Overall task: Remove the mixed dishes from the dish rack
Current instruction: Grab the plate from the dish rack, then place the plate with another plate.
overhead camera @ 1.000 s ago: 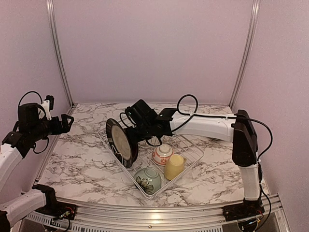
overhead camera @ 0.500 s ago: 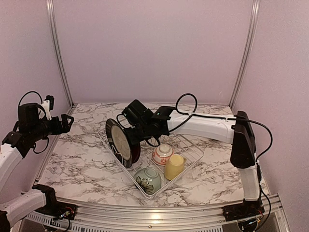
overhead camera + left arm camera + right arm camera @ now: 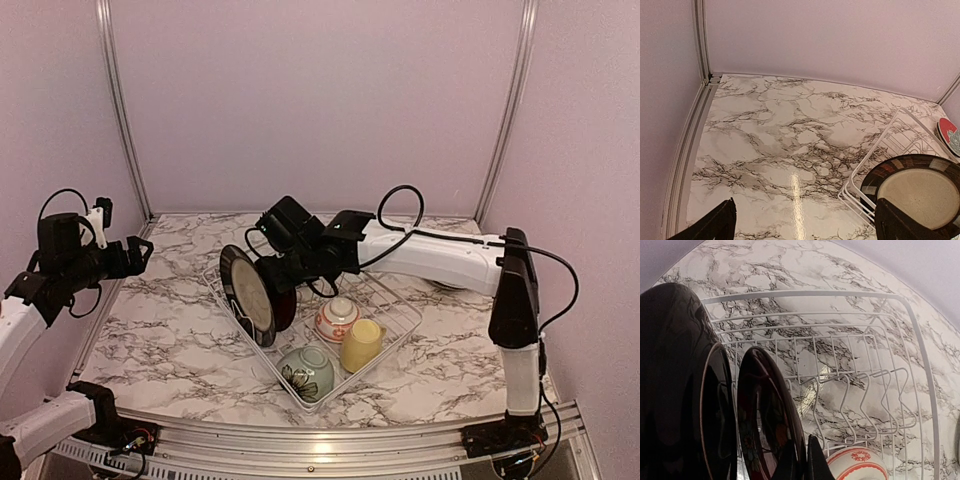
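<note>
The dark red flowered plate goes up, across and down onto the red-and-teal plate (image 3: 450,287) next, as that one lies to the right of my right gripper in the top view.
The white wire dish rack (image 3: 408,331) holds upright plates at its left end. A black-rimmed plate (image 3: 250,296) stands in front, with a dark red flowered plate (image 3: 284,302) behind it. A small red-patterned bowl (image 3: 337,318), a yellow cup (image 3: 361,343) and a green flowered bowl (image 3: 307,372) sit in the rack's near part. My right gripper (image 3: 287,272) is over the plates. In the right wrist view it (image 3: 802,440) is shut on the top rim of the flowered plate (image 3: 765,415), next to the bowl (image 3: 857,466). My left gripper (image 3: 135,250) is open and empty, raised at far left.
In the left wrist view the rack's corner (image 3: 865,162) and the black-rimmed plate (image 3: 910,187) are at lower right. A red-and-teal plate (image 3: 949,135) lies at the right edge beyond the rack. Only the black-rimmed plate stands left of the held one. Walls close three sides.
My right gripper has shifted slightly back along the plates, and the flowered plate now shows more behind the black-rimmed one. The right elbow has moved right. The left arm has not moved.
</note>
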Tool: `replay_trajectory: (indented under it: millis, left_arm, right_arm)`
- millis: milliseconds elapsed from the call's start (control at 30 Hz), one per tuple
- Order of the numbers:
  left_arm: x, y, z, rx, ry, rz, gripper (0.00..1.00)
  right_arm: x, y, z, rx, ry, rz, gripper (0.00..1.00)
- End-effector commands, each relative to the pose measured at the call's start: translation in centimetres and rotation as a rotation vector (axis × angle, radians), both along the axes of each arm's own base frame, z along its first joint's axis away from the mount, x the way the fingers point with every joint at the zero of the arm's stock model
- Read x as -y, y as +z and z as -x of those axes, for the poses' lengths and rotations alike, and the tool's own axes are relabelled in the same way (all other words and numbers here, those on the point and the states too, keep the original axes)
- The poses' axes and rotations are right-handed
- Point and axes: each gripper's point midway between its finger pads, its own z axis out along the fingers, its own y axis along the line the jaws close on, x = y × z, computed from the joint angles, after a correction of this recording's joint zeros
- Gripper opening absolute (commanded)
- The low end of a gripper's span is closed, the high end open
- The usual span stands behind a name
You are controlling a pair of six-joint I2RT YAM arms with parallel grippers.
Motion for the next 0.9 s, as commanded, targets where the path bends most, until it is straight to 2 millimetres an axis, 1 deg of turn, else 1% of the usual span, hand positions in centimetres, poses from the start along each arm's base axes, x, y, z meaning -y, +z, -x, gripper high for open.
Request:
replay_trajectory:
  millis: [0,200,333,400,500,600,700,867]
  left_arm:
    - [0.2,-0.4,-0.1,-0.01,-0.01,0.006,0.99]
    - [0.2,-0.5,-0.1,-0.013,-0.009,0.005,0.99]
    - [0.2,-0.6,-0.1,-0.016,-0.008,0.005,0.99]
    - [0.2,-0.6,-0.1,-0.017,-0.009,0.005,0.99]
    - [0.2,-0.6,-0.2,-0.018,-0.009,0.005,0.99]
    - [0.2,-0.6,-0.2,-0.019,-0.008,0.004,0.99]
    - [0.2,-0.7,-0.2,-0.019,-0.009,0.004,0.99]
    - [0.2,-0.6,-0.2,-0.018,-0.006,0.002,0.99]
  right_arm:
    - [1.7,6.8,-0.8,0.108,-0.052,-0.095,0.0]
    - [2.7,8.3,-0.6,0.133,-0.057,-0.116,0.0]
    - [4.3,8.7,-1.1,0.154,-0.091,-0.103,0.0]
    - [5.3,9.3,-1.5,0.171,-0.109,-0.103,0.0]
    - [7.1,10.2,-2.3,0.184,-0.143,-0.111,0.0]
    - [9.2,10.6,-3.4,0.161,-0.168,-0.146,0.0]
    - [11.3,11.8,-4.3,0.153,-0.178,-0.227,0.0]
    - [15.3,13.5,-6.2,0.112,-0.181,-0.4,0.0]
